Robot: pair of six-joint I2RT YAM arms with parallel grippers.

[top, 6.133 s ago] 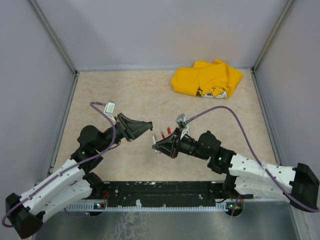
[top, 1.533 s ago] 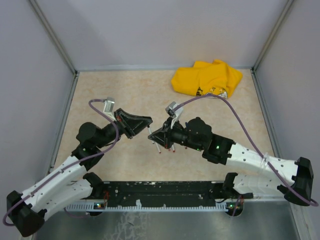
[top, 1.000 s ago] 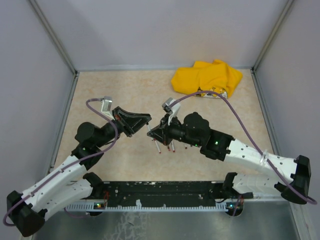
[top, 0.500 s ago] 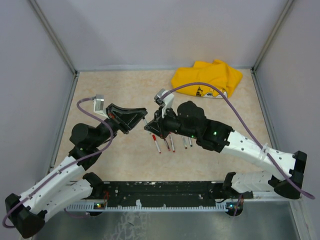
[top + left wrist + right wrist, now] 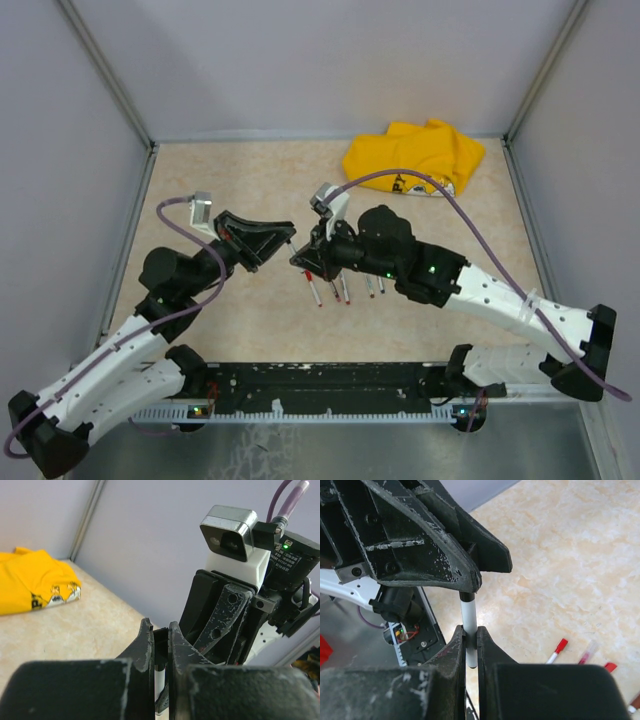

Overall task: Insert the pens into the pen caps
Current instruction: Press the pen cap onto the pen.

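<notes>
The black cap covers the end of the white pen, so the right gripper tilts and lowers next to release it on bare tabletop beside the red-capped pens.
My right gripper [image 5: 471, 632] is shut on a white pen [image 5: 469, 621], held upright between its fingers. The pen's upper end sits in a black pen cap [image 5: 467, 597], which is pinched in my left gripper [image 5: 159, 630], also shut. In the left wrist view the black cap [image 5: 161, 645] shows between the fingers, with the white barrel [image 5: 160, 677] below it. From above, the left gripper [image 5: 288, 238] and right gripper [image 5: 302, 257] meet tip to tip over the table's middle. Several capped pens [image 5: 314, 291] lie on the table just under the right wrist.
A crumpled yellow cloth [image 5: 415, 155] lies at the back right. Red-capped pens [image 5: 557, 651] lie on the beige tabletop below the right gripper. Grey walls close in three sides. A black rail [image 5: 330, 385] runs along the near edge between the arm bases.
Over the last second both grippers have drifted left and back, staying tip to tip. The right wrist has moved off the pens lying on the table, so they now show.
</notes>
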